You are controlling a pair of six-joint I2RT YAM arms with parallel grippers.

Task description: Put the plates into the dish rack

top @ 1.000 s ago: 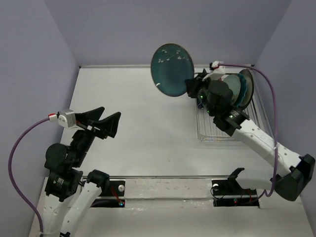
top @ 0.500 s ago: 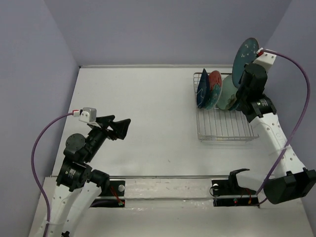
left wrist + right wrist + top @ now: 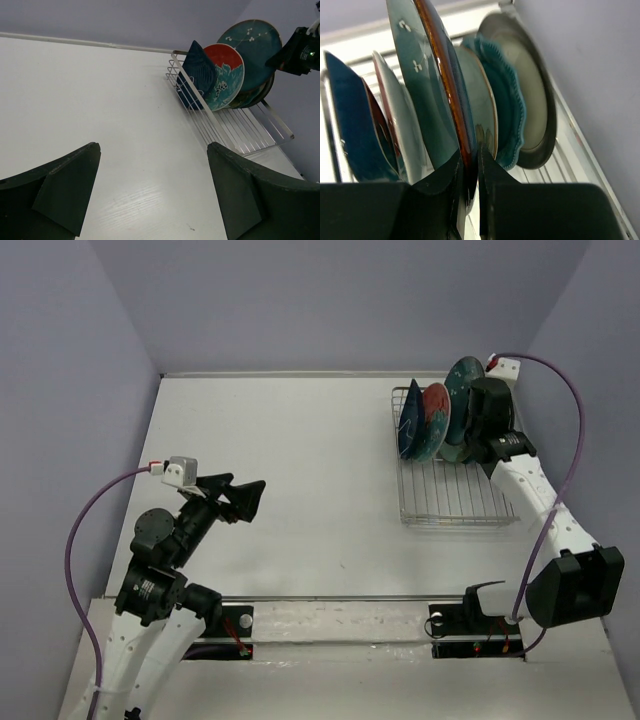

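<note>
My right gripper should next lower the blue-teal plate, which is still higher than its neighbours, into the slot below between the red and mint-green plates. Then it should let go of the plate.
The dish rack (image 3: 458, 502) stands at the table's far right and also shows in the left wrist view (image 3: 240, 134). Upright in it are the navy plate (image 3: 408, 422), the red plate (image 3: 436, 412) and others behind. My right gripper (image 3: 474, 408) is shut on the rim of the blue-teal plate (image 3: 463, 378) and holds it upright among the racked plates. In the right wrist view the gripper (image 3: 472, 156) pinches the plate's brown edge (image 3: 437, 75), between a pale plate back (image 3: 400, 125) and the mint-green (image 3: 481, 100), teal scalloped (image 3: 514, 111) and cream plates (image 3: 532, 100). My left gripper (image 3: 238, 496) is open and empty.
The grey walls rise close behind and to the right of the rack (image 3: 560, 330). The near half of the rack holds only bare wires (image 3: 252, 127). A rail (image 3: 340, 612) runs along the table's near edge between the arm bases.
My right arm swung the blue-teal plate from high left of the rack over to its right side, then lowered it in among the standing plates. My left arm moved lower, then stayed still.
</note>
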